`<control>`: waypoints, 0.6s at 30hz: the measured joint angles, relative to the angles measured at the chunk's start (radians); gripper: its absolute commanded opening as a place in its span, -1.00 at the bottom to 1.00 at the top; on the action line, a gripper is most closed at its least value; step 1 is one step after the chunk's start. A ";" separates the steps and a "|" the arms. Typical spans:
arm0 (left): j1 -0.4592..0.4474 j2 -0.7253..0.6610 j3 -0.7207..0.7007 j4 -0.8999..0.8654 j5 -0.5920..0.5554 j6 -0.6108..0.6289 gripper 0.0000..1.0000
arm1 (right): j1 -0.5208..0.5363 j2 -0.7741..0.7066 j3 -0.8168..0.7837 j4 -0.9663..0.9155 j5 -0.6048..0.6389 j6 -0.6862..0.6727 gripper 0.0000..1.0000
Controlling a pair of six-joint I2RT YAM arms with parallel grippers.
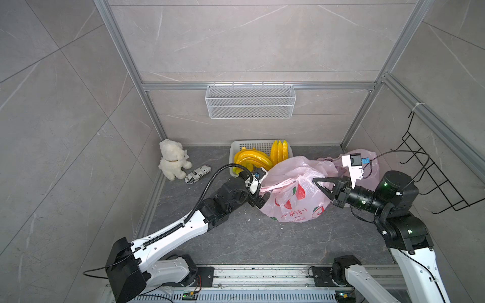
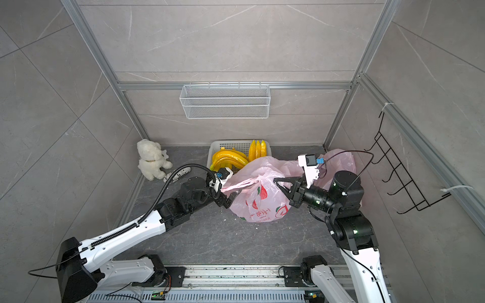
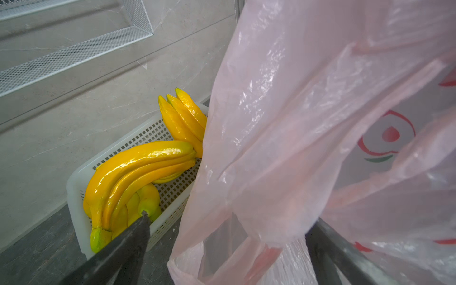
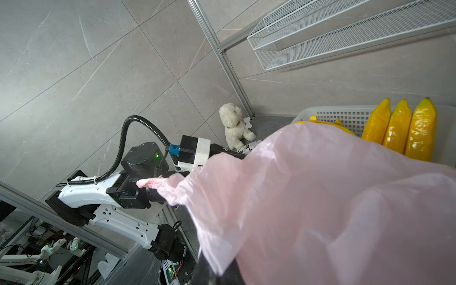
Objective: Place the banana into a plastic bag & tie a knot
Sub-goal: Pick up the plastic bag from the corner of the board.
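I need to pull the pink bag across with my right gripper next, along the basket (image 1: 236, 147) toward the clear surface by the patterned object, away from the other bag, and let go of it.
A pink plastic bag (image 1: 294, 199) with red fruit prints stands bulging mid-floor; its contents are hidden. Yellow bananas (image 1: 252, 160) lie in a white perforated basket (image 1: 236, 147) behind it, with another bunch (image 1: 279, 150) standing upright. My left gripper (image 1: 262, 194) is open at the bag's left side. In the left wrist view the bag's handle loop (image 3: 222, 246) hangs between the spread fingers (image 3: 133, 237). My right gripper (image 1: 315, 180) is shut on the bag's upper film from the right. In the right wrist view the bag (image 4: 320, 197)'s film is pinched between those fingers at the bottom edge.
A white plush bear (image 1: 173, 162) and a small patterned object (image 1: 199, 174) sit at the back left. A white mesh shelf (image 1: 250, 102) hangs on the back wall, a black wire rack (image 1: 433, 173) on the right wall. More pink plastic (image 1: 370, 168) lies behind the right arm.
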 measured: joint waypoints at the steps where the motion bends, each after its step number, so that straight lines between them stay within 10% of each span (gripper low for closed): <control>1: 0.000 0.010 0.000 0.015 0.000 0.006 0.97 | 0.000 0.001 -0.002 0.003 -0.002 0.001 -1.00; 9: 0.000 0.143 0.051 0.115 -0.021 0.016 0.67 | 0.011 0.001 -0.013 0.013 0.003 0.000 -1.00; 15: 0.000 0.186 0.114 0.119 -0.037 0.032 -0.61 | 0.017 0.009 -0.017 0.000 0.048 -0.012 -1.00; 18: 0.000 0.184 0.129 0.118 -0.046 0.032 -0.90 | 0.017 0.014 -0.022 -0.011 0.090 -0.016 -1.00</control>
